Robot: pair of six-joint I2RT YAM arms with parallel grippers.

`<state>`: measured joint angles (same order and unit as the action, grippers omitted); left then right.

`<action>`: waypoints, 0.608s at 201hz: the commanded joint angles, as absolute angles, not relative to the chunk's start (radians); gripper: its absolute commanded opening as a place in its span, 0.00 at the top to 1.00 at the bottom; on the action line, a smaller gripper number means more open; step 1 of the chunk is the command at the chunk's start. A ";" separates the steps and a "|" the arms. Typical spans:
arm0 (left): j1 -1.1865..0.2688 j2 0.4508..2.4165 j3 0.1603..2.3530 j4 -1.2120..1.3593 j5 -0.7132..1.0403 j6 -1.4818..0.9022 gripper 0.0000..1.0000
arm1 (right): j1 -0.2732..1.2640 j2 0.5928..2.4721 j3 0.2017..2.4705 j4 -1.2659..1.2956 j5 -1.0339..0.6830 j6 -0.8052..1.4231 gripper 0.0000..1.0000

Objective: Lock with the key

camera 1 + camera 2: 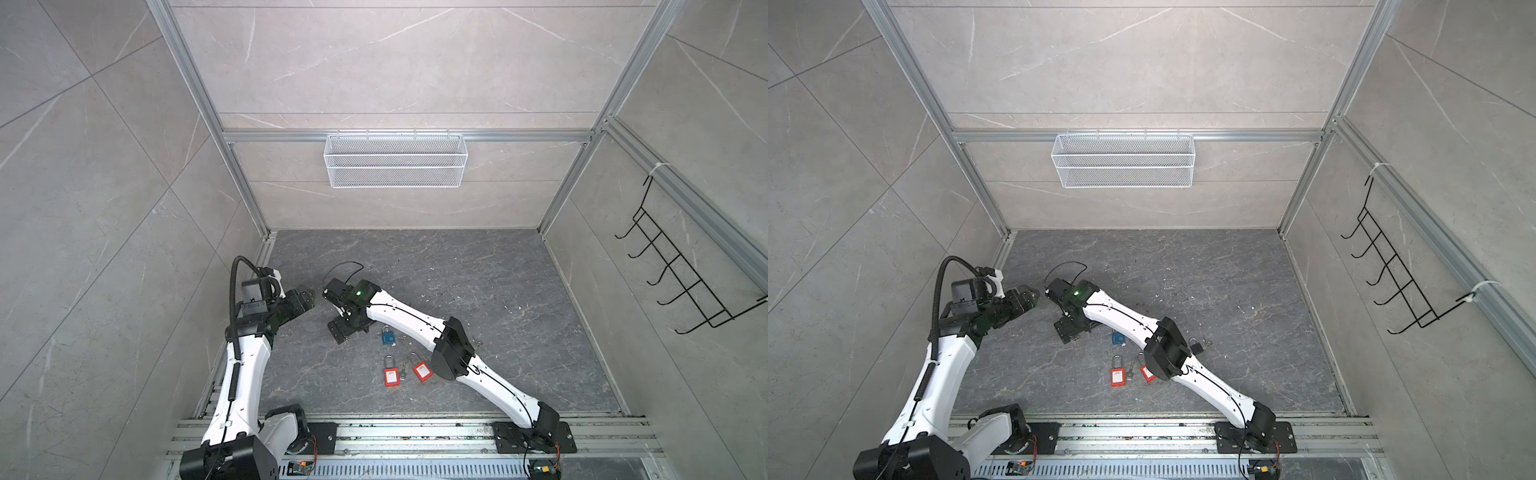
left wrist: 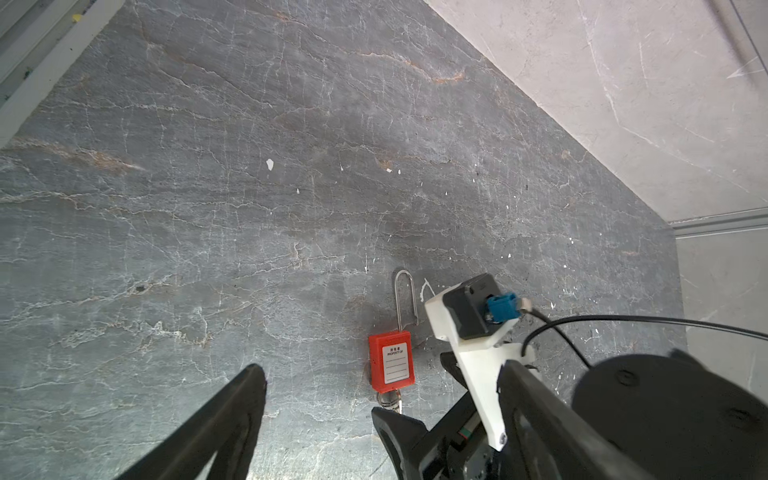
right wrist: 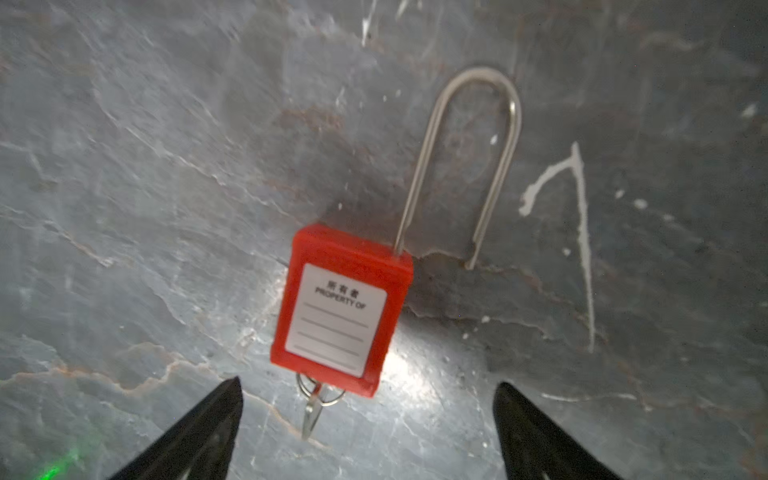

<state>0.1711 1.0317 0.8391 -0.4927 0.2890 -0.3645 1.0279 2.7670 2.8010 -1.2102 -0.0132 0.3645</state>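
My right gripper's open fingers still hang by the key. It moves from the red padlock's key end toward the shackle point(image 3: 478, 145) and down around the red padlock's body point(image 3: 342, 312) next.
A red padlock point(image 3: 340, 307) lies flat on the dark stone floor point(image 3: 145, 208). Its long steel shackle point(image 3: 478, 145) is open, with one leg free beside the body. A key point(image 3: 311, 409) on a ring sticks out of the padlock's base. My right gripper point(image 3: 368, 388) hangs open just above that key end and touches nothing. In both top views it point(image 1: 338, 330) points down and hides this padlock. The left wrist view shows the same padlock point(image 2: 391, 361) beside the right arm's wrist camera point(image 2: 469, 311). My left gripper point(image 2: 382, 368) is open and empty, held off to the left point(image 1: 309, 296).
A blue padlock point(image 1: 388, 336), two more red padlocks point(image 1: 391, 376) point(image 1: 422, 370) with a loose key point(image 1: 403, 368) between them, and a black padlock point(image 1: 1196, 345) lie near the right forearm. A white mesh basket point(image 1: 395, 160) hangs on the back wall, a black hook rack point(image 1: 681, 270) on the right wall.
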 commanded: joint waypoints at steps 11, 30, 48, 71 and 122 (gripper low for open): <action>0.176 1.008 0.837 -0.490 0.279 -0.332 0.11 | 1.043 2.800 2.854 -1.182 0.037 0.374 0.13; 0.176 1.008 0.836 -0.499 0.279 -0.328 0.12 | 1.046 2.783 2.796 -1.126 0.040 0.374 0.19; 0.176 1.008 0.837 -0.502 0.282 -0.328 0.13 | 1.046 2.786 2.781 -1.105 0.037 0.381 0.25; 0.176 1.008 0.836 -0.504 0.284 -0.328 0.13 | 1.048 2.807 2.799 -1.104 0.034 0.386 0.26; 0.177 1.011 0.840 -0.508 0.297 -0.333 0.14 | 1.051 2.829 2.800 -1.093 0.068 0.380 0.36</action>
<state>0.1711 1.0264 0.8391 -0.4938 0.2890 -0.3500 1.0416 2.7930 2.7953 -1.1027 0.0334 0.3744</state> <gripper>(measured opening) 0.860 0.647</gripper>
